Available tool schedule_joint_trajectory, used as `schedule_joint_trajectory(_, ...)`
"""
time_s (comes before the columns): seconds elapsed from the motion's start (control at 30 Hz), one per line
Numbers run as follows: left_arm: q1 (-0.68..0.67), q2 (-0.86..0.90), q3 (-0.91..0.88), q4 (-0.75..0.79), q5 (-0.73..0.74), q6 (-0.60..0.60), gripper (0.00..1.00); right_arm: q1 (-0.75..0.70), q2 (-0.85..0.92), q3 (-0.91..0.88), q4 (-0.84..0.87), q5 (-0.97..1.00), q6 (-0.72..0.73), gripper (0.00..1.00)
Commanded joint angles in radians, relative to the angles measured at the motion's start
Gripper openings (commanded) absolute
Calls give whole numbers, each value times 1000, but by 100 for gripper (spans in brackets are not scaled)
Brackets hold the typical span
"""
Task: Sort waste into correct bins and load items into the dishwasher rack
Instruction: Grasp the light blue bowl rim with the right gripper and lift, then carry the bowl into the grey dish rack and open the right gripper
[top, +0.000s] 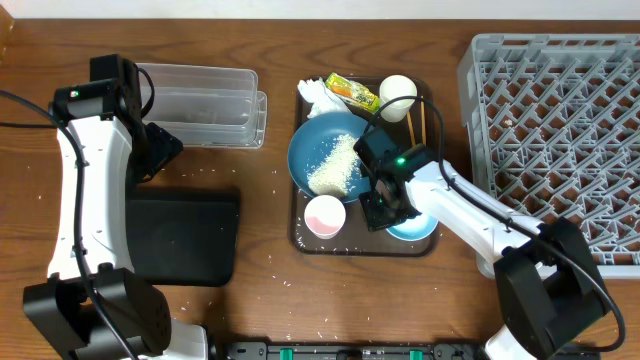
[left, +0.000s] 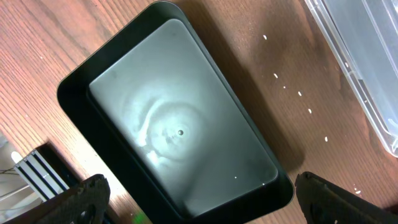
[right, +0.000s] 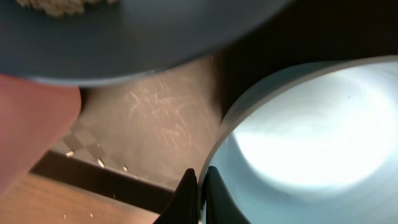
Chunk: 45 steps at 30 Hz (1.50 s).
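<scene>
My right gripper will lift, overturn and release the bowl next at the rack's empty far part (top: 565, 100), outward of it and to its right in the overhead view.
My right gripper (right: 200, 180) is shut on the rim of the light blue bowl (right: 311, 137), which sits at the front right of the brown tray (top: 300, 240); the bowl also shows in the overhead view (top: 418, 228). The dark blue plate (top: 330, 155) holds white rice (top: 336, 165). The pink cup (top: 325, 215), white cup (top: 398, 93), chopsticks (top: 416, 122), napkin (top: 318, 92) and yellow-green wrapper (top: 352, 92) lie on the tray. My left gripper (left: 199, 199) is open above the black bin (left: 177, 134), also seen overhead (top: 180, 238). The clear tub (top: 205, 105) is behind it.
The grey dishwasher rack (top: 555, 140) stands at the right. Loose rice grains (left: 298, 93) lie scattered on the wooden table between the black bin and the clear tub (left: 367, 68). My left arm (top: 85, 180) reaches along the left side.
</scene>
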Motion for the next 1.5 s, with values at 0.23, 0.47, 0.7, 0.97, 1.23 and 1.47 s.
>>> schedule_joint_trajectory(0.23, 4, -16, -2, -6, -5, 6, 98, -15, 0, 252, -225, -27, -8, 1)
schedule_joint_trajectory(0.47, 4, -16, -2, -6, -5, 6, 98, -109, -31, 462, -409, -27, -123, 1)
schedule_joint_trajectory(0.7, 4, -16, -2, -6, -5, 6, 98, -323, -82, 550, -380, -27, -179, 1)
schedule_joint_trajectory(0.97, 4, -16, -2, -6, -5, 6, 98, -690, -103, 578, -170, -162, -254, 1)
schedule_joint_trajectory(1.23, 4, -16, -2, -6, -5, 6, 98, -967, -67, 539, 200, -483, -264, 1)
schedule_joint_trajectory(1.47, 4, -16, -2, -6, -5, 6, 98, -1014, 7, 462, 478, -506, -227, 1)
